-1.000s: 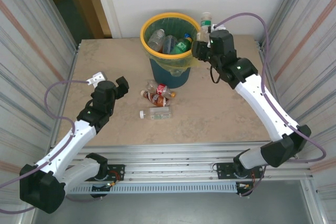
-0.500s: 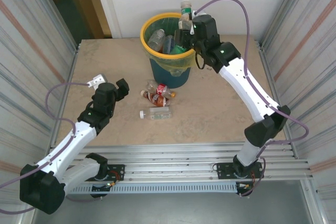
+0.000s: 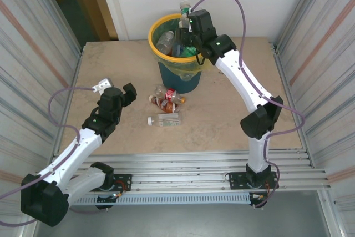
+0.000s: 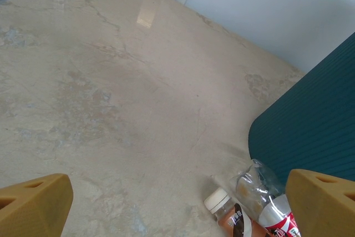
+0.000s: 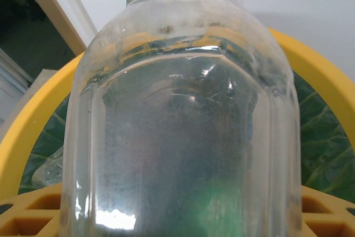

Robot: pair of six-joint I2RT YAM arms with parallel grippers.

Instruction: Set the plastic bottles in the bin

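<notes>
Next, my right gripper comes down toward the middle of the bin's opening (image 3: 173, 29) below it, as the clear bottle still stands above the bin's rim, then releases the bottle.
My right gripper (image 3: 187, 27) is shut on a clear bottle with a green label (image 3: 183, 15), held upright over the bin's (image 3: 158, 26) opening. In the right wrist view that held bottle (image 5: 183, 131) stands between my yellow fingers (image 5: 33, 215), with the bin's yellow rim (image 5: 30, 137) behind it. Several bottles (image 3: 166, 41) lie inside the bin. A cluster of brown and clear bottles (image 3: 166, 99) and a single clear bottle (image 3: 165, 120) lie on the table in front of the bin. My left gripper (image 3: 115, 87) hovers open to their left, holding nothing. In its wrist view the left gripper (image 4: 177, 209) has the cluster of bottles (image 4: 249, 209) at lower right.
The bin's teal wall (image 4: 316, 131) rises just beyond the bottle cluster. Corrugated metal walls (image 3: 33, 54) flank the beige table (image 3: 233, 109) on both sides, and a white wall closes the back. Bare tabletop stretches to the right of the bottles.
My right arm has swung left with the clear bottle, from beside the bin's right rim to above its opening. The left arm has stayed put.
</notes>
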